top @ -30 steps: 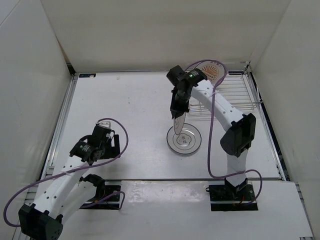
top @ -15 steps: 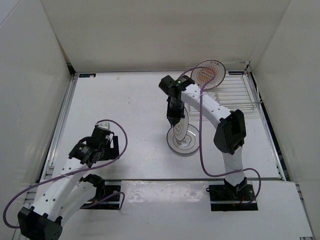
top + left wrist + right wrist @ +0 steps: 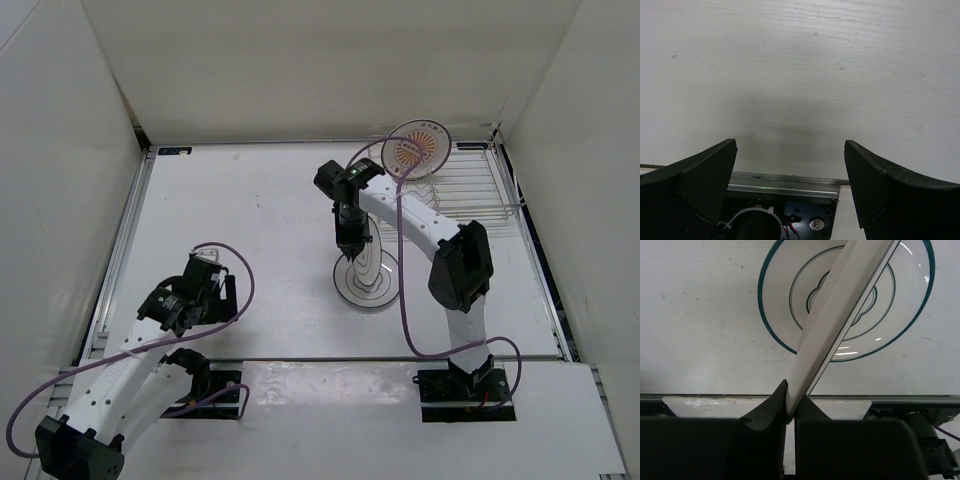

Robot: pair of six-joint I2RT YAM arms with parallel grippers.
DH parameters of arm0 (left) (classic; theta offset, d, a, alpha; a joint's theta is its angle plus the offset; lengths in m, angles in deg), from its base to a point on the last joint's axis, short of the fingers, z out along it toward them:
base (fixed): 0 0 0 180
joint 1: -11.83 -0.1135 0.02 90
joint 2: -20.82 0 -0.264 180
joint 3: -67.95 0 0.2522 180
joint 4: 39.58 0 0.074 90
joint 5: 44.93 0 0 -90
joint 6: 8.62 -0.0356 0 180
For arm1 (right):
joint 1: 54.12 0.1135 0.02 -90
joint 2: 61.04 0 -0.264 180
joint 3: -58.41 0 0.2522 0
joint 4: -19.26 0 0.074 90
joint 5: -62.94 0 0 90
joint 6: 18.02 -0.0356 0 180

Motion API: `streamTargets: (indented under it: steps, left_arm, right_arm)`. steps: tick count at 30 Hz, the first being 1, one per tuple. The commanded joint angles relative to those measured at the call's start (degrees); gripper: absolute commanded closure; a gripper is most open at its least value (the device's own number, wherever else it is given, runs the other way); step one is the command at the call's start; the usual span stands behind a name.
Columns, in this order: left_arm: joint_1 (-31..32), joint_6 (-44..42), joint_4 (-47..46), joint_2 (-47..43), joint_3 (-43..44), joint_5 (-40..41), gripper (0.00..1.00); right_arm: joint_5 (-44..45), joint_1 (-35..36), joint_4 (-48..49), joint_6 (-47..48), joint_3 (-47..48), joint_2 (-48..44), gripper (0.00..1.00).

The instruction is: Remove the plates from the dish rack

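Note:
The right gripper turns and brings the second white plate down onto the flat one next, as the second plate is still on edge above it.
A white plate with dark flower-outline rings (image 3: pixel 372 276) lies flat on the table. My right gripper (image 3: pixel 354 250) is shut on the rim of a second white plate (image 3: pixel 840 305), held on edge and tilted just above the flat one (image 3: pixel 790 335). The right gripper (image 3: pixel 791 410) pinches that rim tightly. The orange sunburst plate (image 3: pixel 416 148) stands upright in the wire dish rack (image 3: pixel 470 185) at the back right. My left gripper (image 3: pixel 205 262) is open and empty over bare table at the front left; in the left wrist view (image 3: pixel 790 165) nothing lies between its jaws.
White walls enclose the table on three sides. The left arm's base and a metal rail (image 3: pixel 785 180) show under the left gripper. The right arm's purple cable (image 3: pixel 405 300) loops beside the flat plate.
My right gripper has carried the held plate from near the rack down and slightly left, over the flat plate. The left arm has barely moved.

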Motion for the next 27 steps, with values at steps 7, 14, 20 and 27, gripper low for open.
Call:
streamTargets:
  steps: [7, 14, 20, 27]
  left_arm:
    - [0.3, 0.7, 0.0, -1.2, -1.3, 0.0, 0.0]
    - [0.7, 0.8, -0.5, -0.7, -1.5, -2.0, 0.0]
    - [0.6, 0.8, -0.2, -0.5, -0.9, -2.4, 0.0]
    - [0.6, 0.7, 1.0, -0.3, 0.5, -2.7, 0.0]
  right_arm:
    - [5.8, 3.8, -17.9, 4.0, -7.0, -3.0, 1.0]
    - [11.2, 7.7, -18.0, 6.4, -10.7, -2.1, 1.0]
    - [12.8, 9.3, -17.8, 7.1, -13.1, 0.6, 0.91]
    - [12.9, 10.5, -18.0, 8.1, -10.8, 4.4, 0.75]
